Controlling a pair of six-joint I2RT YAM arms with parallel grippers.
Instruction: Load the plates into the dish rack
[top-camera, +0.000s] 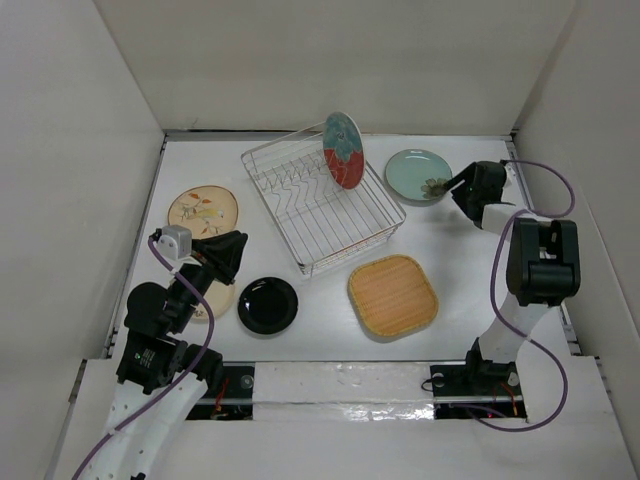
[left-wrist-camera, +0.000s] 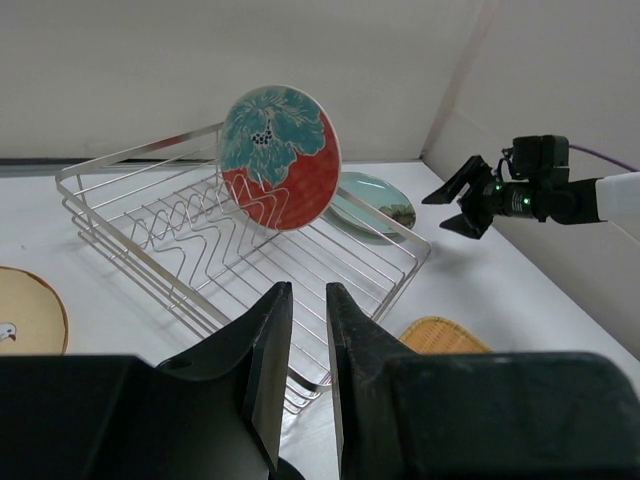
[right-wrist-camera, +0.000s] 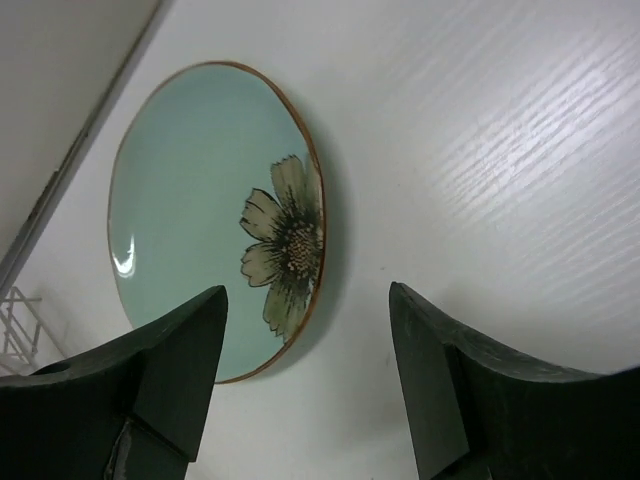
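Note:
I will lower my right gripper with its open fingers on both sides of the pale green plate's flowered rim (top-camera: 440, 194) (right-wrist-camera: 305, 323) and close them, because that rim is below my gripper, between my fingers.
The dish rack (top-camera: 322, 212) (left-wrist-camera: 180, 240) stands mid-table, holding the red patterned plate (top-camera: 343, 150) (left-wrist-camera: 280, 157) upright. The pale green plate (top-camera: 415, 172) (right-wrist-camera: 190, 210) lies flat at the back right. My right gripper (top-camera: 441, 186) (right-wrist-camera: 308, 300) is open, straddling its near rim, one finger over the plate and one over bare table. My left gripper (top-camera: 240, 242) (left-wrist-camera: 308, 286) hovers left of the rack with only a narrow gap and nothing in it. Below it a cream plate (top-camera: 219, 300) is mostly hidden. The tan floral plate (top-camera: 203, 211), black plate (top-camera: 267, 305) and bamboo plate (top-camera: 392, 294) lie flat.
White walls close in the table at the left, back and right. The right arm's cable (top-camera: 545, 170) loops along the right wall. The near table edge (top-camera: 340, 362) runs just in front of the black and bamboo plates.

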